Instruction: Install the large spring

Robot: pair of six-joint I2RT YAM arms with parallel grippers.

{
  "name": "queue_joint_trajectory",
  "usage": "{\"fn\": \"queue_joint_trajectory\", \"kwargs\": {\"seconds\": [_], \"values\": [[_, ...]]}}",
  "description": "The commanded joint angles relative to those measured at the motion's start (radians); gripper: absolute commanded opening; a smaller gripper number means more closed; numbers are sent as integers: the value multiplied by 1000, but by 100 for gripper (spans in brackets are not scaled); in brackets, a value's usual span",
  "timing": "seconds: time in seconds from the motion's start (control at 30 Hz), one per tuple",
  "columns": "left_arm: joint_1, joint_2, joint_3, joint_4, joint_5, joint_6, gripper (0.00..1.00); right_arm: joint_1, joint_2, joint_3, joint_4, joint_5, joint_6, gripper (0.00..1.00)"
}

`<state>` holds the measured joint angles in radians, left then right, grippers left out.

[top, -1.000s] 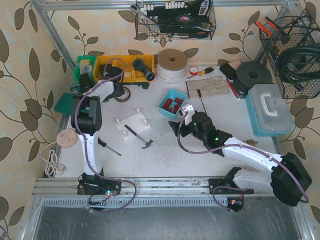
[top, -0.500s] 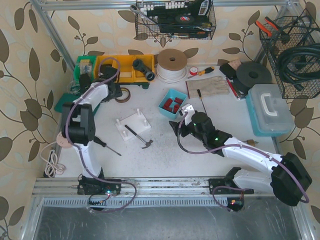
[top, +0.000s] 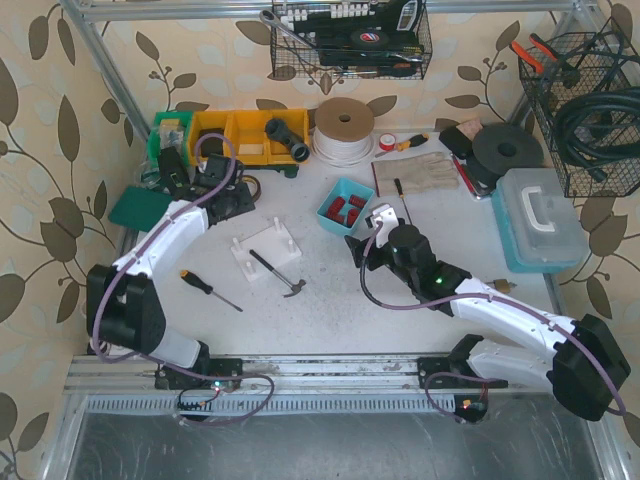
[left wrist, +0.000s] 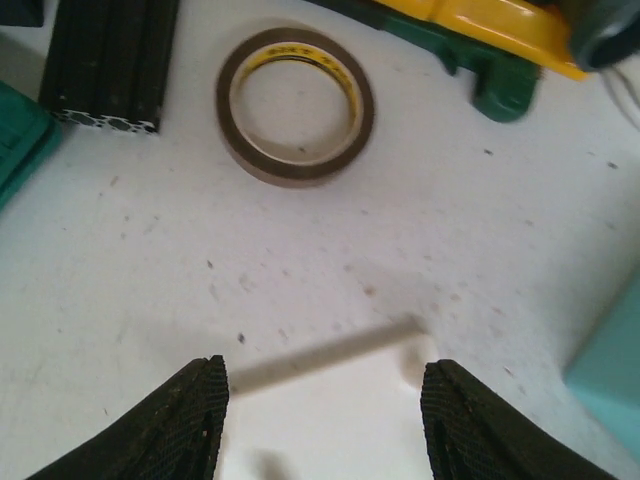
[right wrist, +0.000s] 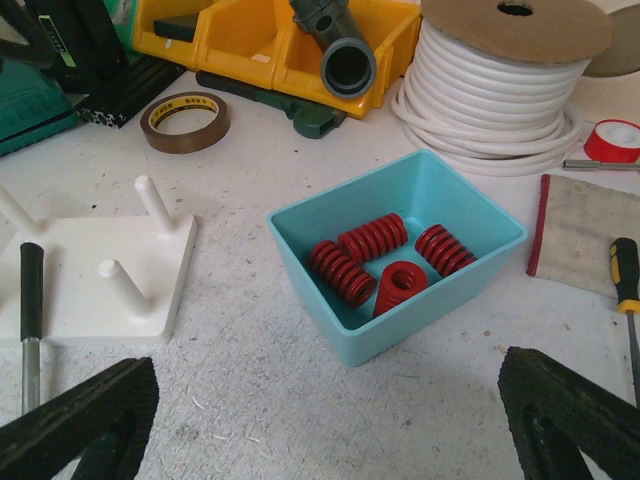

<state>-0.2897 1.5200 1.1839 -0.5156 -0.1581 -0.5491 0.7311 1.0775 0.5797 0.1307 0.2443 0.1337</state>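
Observation:
The hammer lies across the white peg base, so the robot's left gripper should next move back, to the right in the top view, and down onto the head-side end of the hammer's handle.
Several red springs lie in a teal bin; one stands on end. They also show in the top view, inside the bin. A white peg base with upright pegs sits left of the bin; the right wrist view shows it too. My right gripper is wide open and empty, just short of the bin's near side; the top view shows it as well. My left gripper is open and empty over the base's far edge, near a tape roll; it appears in the top view too.
A hammer lies across the base's near corner and a screwdriver lies to the left. Yellow bins, a black pipe fitting and a white cable spool stand behind. A blue case is at the right.
My left arm has swung its elbow down and left, and its gripper has moved from the bins towards the peg base. My right gripper has edged up towards the teal bin.

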Motion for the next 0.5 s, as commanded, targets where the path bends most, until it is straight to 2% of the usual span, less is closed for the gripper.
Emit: {"fn": "queue_joint_trajectory", "kwargs": {"seconds": [0.0,0.17,0.3,0.47], "values": [[-114,-133,-24,-57,-102,-59,57,5,-25,-9,2,47,9,91],[-200,-222,-117,-75,-156,-219,52,5,-27,-15,6,64,9,91],[-281,-290,-207,-92,-210,-418,49,5,-24,-14,6,64,10,91],[-361,-383,-367,-2,-190,-618,43,5,-21,-14,5,67,7,91]]}}
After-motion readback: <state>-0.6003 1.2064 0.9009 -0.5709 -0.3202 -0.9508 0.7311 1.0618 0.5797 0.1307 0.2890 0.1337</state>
